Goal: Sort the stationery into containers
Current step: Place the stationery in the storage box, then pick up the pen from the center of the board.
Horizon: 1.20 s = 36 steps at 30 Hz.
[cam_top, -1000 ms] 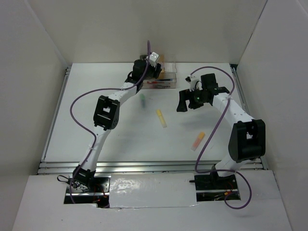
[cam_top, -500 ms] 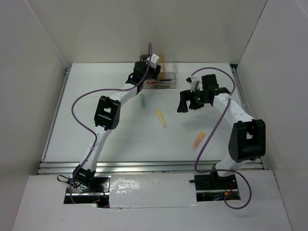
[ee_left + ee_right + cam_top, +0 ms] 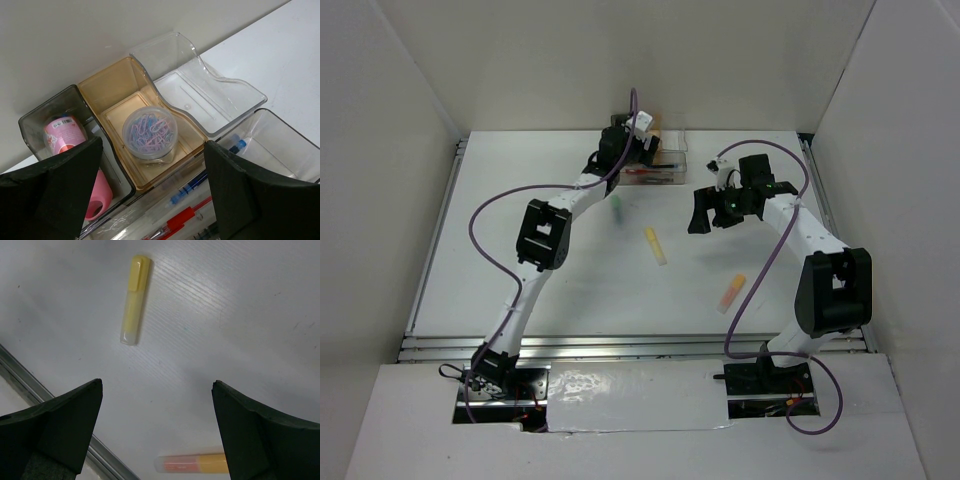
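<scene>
The yellow marker is outside the long tray (image 3: 660, 172), so next I will move my right gripper to the left in the top view and go down to the yellow marker's pale body (image 3: 658, 252).
My left gripper (image 3: 642, 143) (image 3: 150, 200) is open and empty above the containers at the back of the table. Below it, a pink stubby cylinder (image 3: 97, 197) lies in the dark grey box (image 3: 30, 125). A round pot of purple and blue clips (image 3: 150, 132) sits in the tan box (image 3: 105, 87). The clear box (image 3: 210, 97) holds nothing. Blue (image 3: 195, 185) and red (image 3: 182, 219) pens lie in the long clear tray (image 3: 280, 145) (image 3: 660, 172). My right gripper (image 3: 705, 215) (image 3: 157, 435) is open and empty above a yellow marker (image 3: 656, 245) (image 3: 134, 300) and an orange marker (image 3: 732, 293) (image 3: 195, 463).
A green marker (image 3: 617, 208) lies on the table in front of the tray, beside my left forearm. White walls close in the back and both sides. A metal rail (image 3: 620, 345) runs along the near edge.
My left wrist has shifted slightly over the boxes. My right gripper has barely moved. The markers lie where they were.
</scene>
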Available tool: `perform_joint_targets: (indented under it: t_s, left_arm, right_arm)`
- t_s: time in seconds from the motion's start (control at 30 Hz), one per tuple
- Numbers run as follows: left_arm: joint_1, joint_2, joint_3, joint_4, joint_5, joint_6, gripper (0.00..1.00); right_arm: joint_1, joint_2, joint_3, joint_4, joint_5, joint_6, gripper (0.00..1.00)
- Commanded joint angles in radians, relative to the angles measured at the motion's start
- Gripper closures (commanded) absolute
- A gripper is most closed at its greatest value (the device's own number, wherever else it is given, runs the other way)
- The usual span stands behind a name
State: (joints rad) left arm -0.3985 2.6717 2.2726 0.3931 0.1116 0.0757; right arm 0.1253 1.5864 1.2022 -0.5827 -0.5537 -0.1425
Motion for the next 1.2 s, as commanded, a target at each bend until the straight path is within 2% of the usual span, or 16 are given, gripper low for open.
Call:
perform_joint_targets:
  t_s: [0.0, 0.13, 0.27, 0.3, 0.47, 0.5, 0.57, 0.6, 0.63, 0.67, 0.73, 0.8, 0.9, 1.03, 1.17]
  left_arm:
    - [-0.007, -0.117, -0.013, 0.104, -0.009, 0.003, 0.06]
    - [-0.003, -0.206, -0.076, 0.139, -0.012, -0.005, 0.07]
    - [0.021, -0.358, -0.105, 0.031, -0.009, -0.056, 0.09]
    - [0.029, -0.390, -0.125, -0.011, -0.006, -0.066, 0.09]
    - [0.101, -0.616, -0.208, -0.446, -0.030, -0.111, 0.05]
    - [0.115, -0.656, -0.311, -0.476, -0.050, -0.111, 0.01]
    - [0.164, -0.798, -0.431, -0.535, -0.105, -0.142, 0.01]
    - [0.185, -0.841, -0.541, -0.559, -0.105, -0.155, 0.01]
    - [0.261, -0.966, -0.636, -0.638, -0.061, -0.186, 0.01]
    - [0.262, -0.967, -0.681, -0.639, -0.061, -0.186, 0.01]
    - [0.318, -1.081, -0.807, -0.704, -0.046, -0.198, 0.01]
    - [0.364, -1.198, -0.884, -0.732, -0.033, -0.208, 0.01]
    - [0.395, -1.347, -1.033, -0.729, -0.006, -0.215, 0.01]
    - [0.394, -1.486, -1.194, -0.692, 0.010, -0.225, 0.01]
    - [0.394, -1.570, -1.271, -0.643, 0.049, -0.226, 0.01]
  right_arm:
    - [-0.009, -0.022, -0.004, 0.034, -0.009, 0.009, 0.04]
    - [-0.006, -0.029, 0.000, 0.030, -0.005, 0.003, 0.04]
    - [0.008, -0.049, 0.023, 0.001, 0.018, -0.015, 0.05]
    - [0.022, -0.054, 0.028, -0.003, 0.032, -0.020, 0.06]
    - [0.132, -0.059, 0.014, -0.016, 0.090, -0.020, 0.09]
    - [0.157, -0.055, 0.007, -0.006, 0.106, -0.016, 0.09]
    - [0.238, -0.034, -0.007, 0.033, 0.147, -0.003, 0.10]
    - [0.267, -0.019, -0.003, 0.040, 0.173, 0.001, 0.11]
    - [0.336, 0.038, 0.028, 0.038, 0.225, 0.010, 0.15]
    - [0.336, 0.038, 0.028, 0.038, 0.225, 0.011, 0.15]
    - [0.379, 0.104, 0.074, 0.026, 0.270, 0.035, 0.19]
    - [0.398, 0.150, 0.126, 0.009, 0.288, 0.058, 0.23]
    - [0.413, 0.243, 0.181, -0.022, 0.328, 0.083, 0.35]
    - [0.444, 0.317, 0.224, -0.029, 0.388, 0.092, 0.40]
    - [0.480, 0.368, 0.246, -0.026, 0.436, 0.092, 0.42]
